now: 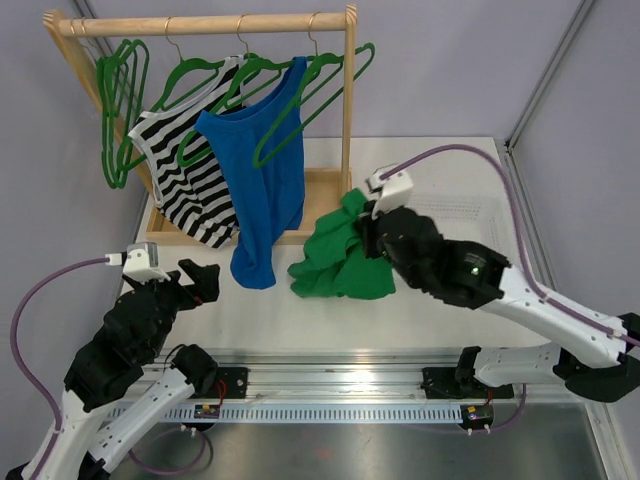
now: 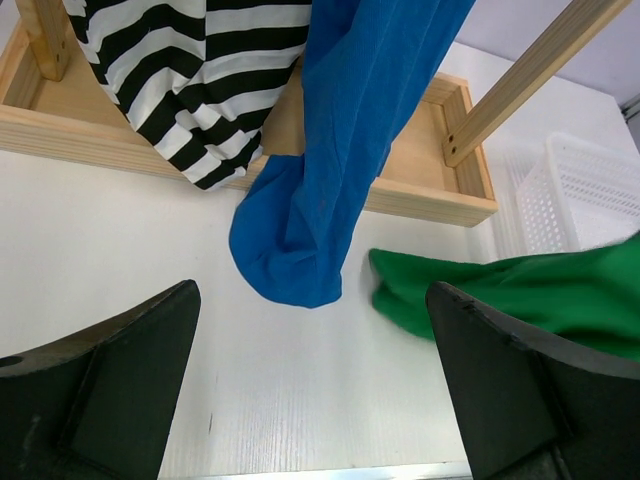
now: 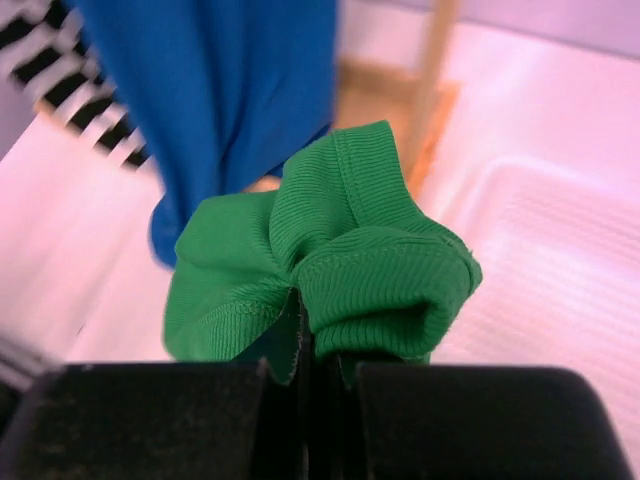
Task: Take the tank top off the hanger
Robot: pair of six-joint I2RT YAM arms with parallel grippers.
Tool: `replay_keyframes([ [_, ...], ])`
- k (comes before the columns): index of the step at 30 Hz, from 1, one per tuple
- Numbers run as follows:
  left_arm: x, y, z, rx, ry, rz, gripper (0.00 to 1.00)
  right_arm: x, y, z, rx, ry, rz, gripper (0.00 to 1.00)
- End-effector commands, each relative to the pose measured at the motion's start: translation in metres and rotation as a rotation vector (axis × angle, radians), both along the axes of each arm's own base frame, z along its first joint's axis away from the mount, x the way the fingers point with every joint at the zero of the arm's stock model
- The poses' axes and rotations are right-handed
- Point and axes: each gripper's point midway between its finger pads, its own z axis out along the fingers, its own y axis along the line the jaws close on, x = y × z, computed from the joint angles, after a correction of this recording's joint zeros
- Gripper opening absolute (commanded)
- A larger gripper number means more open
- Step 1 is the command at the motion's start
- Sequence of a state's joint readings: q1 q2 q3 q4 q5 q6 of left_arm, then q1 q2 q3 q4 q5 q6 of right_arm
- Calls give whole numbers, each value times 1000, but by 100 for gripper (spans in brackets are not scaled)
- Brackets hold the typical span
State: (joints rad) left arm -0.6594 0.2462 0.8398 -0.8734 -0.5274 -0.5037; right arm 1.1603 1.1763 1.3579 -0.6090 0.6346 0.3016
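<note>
I will next raise my right gripper, carry the green tank top over the bottom of the white basket, lower it inside and let it go, because the tank top is off its hanger.
A green tank top (image 1: 340,262) is off its hanger and bunched up. Its lower part rests on the table beside the rack's right post. My right gripper (image 1: 368,228) is shut on its upper edge; in the right wrist view the ribbed green fabric (image 3: 335,255) is pinched between the closed fingers (image 3: 305,365). An empty green hanger (image 1: 330,75) hangs at the right end of the rail. My left gripper (image 1: 196,281) is open and empty over the table, to the left of the green top (image 2: 520,295), with bare table between its fingers (image 2: 312,345).
A wooden rack (image 1: 205,22) stands at the back with a wooden base tray (image 2: 420,195). A blue tank top (image 1: 260,170) and a black-and-white striped top (image 1: 190,175) hang on green hangers. Spare hangers (image 1: 118,110) hang at the left end. A white basket (image 2: 590,190) lies on the right.
</note>
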Motion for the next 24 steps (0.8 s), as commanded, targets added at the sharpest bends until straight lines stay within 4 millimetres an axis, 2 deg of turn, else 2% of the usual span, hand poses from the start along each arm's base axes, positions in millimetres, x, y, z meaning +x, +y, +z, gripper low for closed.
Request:
replay_keyframes([
  [1, 7, 0, 6, -13, -16, 33, 99, 24, -75, 40, -61, -68, -214, 0],
  [2, 7, 0, 6, -16, -15, 34, 99, 36, -94, 44, -64, -69, -275, 0],
  [6, 6, 4, 8, -27, -33, 46, 99, 52, -138, 72, -55, -101, -373, 0],
  [7, 6, 4, 8, -28, -34, 46, 99, 53, -147, 87, -31, -119, -391, 0],
  [9, 6, 4, 9, -28, -35, 47, 99, 57, -155, 103, -26, -138, -409, 0],
  [10, 6, 4, 8, -26, -33, 46, 99, 54, -161, 124, 3, -166, -416, 0],
  [12, 6, 3, 8, -25, -32, 44, 99, 58, -165, 139, -15, -185, -435, 0],
  [13, 7, 3, 8, -24, -30, 44, 99, 54, -173, 160, 4, -215, -451, 0],
  [14, 7, 3, 6, -22, -27, 43, 99, 60, -172, 164, -15, -219, -465, 0],
  [16, 7, 2, 7, -25, -29, 41, 99, 61, -190, 184, -43, -262, -531, 0],
  [19, 7, 2, 7, -23, -27, 36, 99, 75, -198, 187, -88, -256, -581, 0],
  [21, 7, 2, 6, -23, -28, 41, 99, 84, -200, 180, -104, -239, -594, 0],
  [24, 7, 3, 6, -23, -26, 46, 99, 102, -214, 152, -149, -188, -664, 0],
])
